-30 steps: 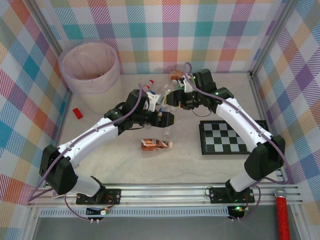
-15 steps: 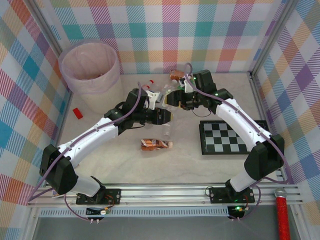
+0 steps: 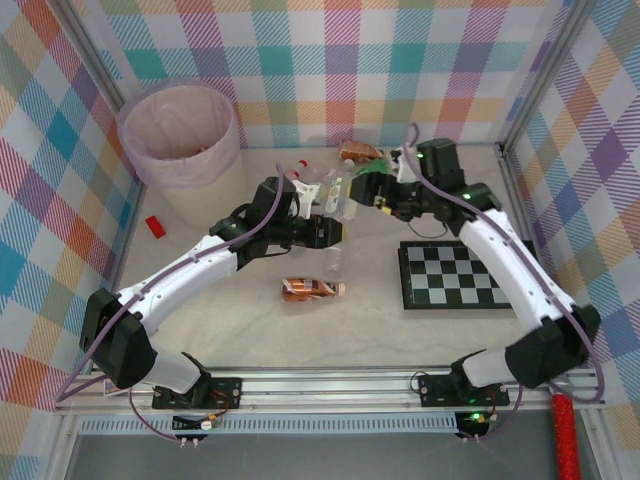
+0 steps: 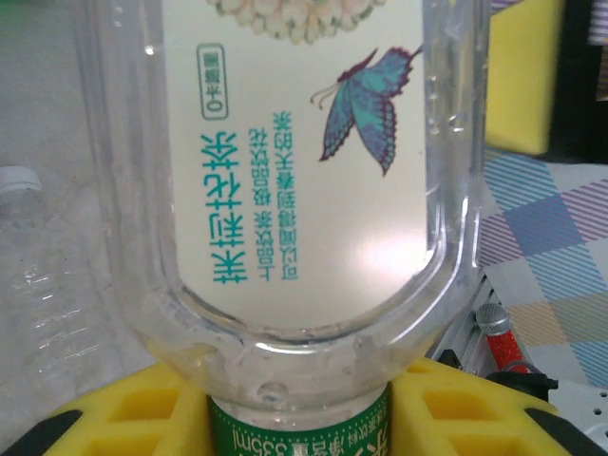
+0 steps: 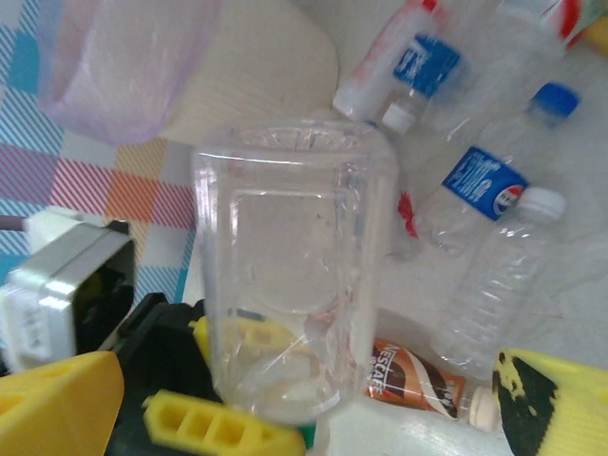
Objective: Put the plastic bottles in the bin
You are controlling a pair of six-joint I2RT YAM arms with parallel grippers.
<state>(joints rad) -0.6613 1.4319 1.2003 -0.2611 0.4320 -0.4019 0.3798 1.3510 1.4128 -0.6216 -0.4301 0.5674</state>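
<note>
Next, my left gripper carries the clear plastic bottle (image 3: 338, 198) outward over the bin's opening (image 3: 179, 128) to release it there, since my right gripper is open and off the bottle.
My left gripper (image 3: 330, 226) is shut on a clear plastic bottle (image 3: 338, 198), held above the middle of the table. In the left wrist view its green-banded neck sits between the yellow pads (image 4: 123, 418) and its butterfly label (image 4: 304, 142) fills the picture. My right gripper (image 3: 372, 188) stands open just right of that bottle (image 5: 290, 266), its fingers (image 5: 57, 399) wide apart and off it. The bin (image 3: 180, 140) stands at the back left. A brown-wrapped bottle (image 3: 312, 289) lies below the grippers. Several more bottles (image 5: 484, 185) lie behind.
A black-and-white checkerboard (image 3: 455, 275) lies at the right. A small red block (image 3: 154, 227) sits near the bin's foot. Another brown bottle (image 3: 358, 152) lies by the back wall. Checked walls close in the table on three sides.
My left gripper has shut on the clear bottle. The right gripper has opened, let the bottle go and drawn back to the right.
</note>
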